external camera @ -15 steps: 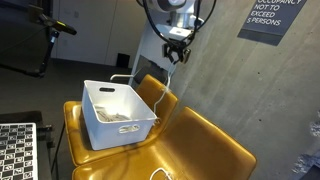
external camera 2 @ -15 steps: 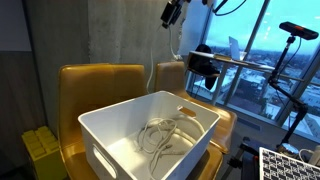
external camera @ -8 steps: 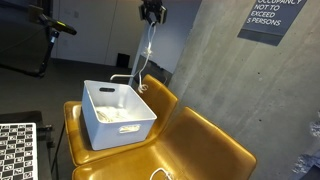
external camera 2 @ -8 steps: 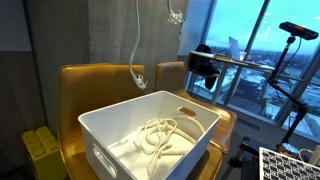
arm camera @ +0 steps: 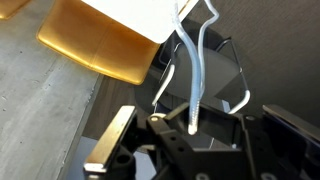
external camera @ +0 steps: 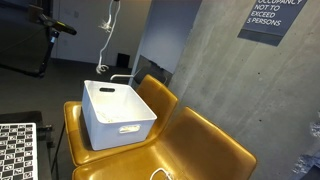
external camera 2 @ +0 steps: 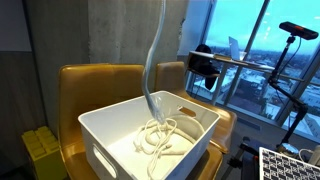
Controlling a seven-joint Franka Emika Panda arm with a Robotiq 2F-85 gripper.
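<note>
The white plastic bin's open top (external camera 2: 150,132) (arm camera: 145,12) is below my gripper, and another white cable is already coiled inside. My gripper should come down toward the bin next and let go of the held cable's end.
My gripper (arm camera: 190,128) shows only in the wrist view and is above the top edge of both exterior views. It is shut on one end of a white cable (arm camera: 195,70). The cable hangs down from the top of the frame in both exterior views (external camera: 105,45) (external camera 2: 155,60). Its lower part hangs free above a white plastic bin (external camera: 120,125) (external camera 2: 130,150). The bin stands on a yellow chair (external camera: 200,140). A corner of the bin (arm camera: 130,15) and the chair (arm camera: 90,45) show far below in the wrist view.
A concrete wall with a dark sign (external camera: 272,20) stands behind the chairs. A checkerboard panel (external camera: 15,150) (external camera 2: 285,165) sits near the frame edge. A camera on a stand (external camera 2: 298,30) and a desk stand by the window. A yellow box (external camera 2: 40,150) sits on the floor.
The gripper has risen out of both exterior views and moved from beside the chair back to above the bin, pulling the cable up with it.
</note>
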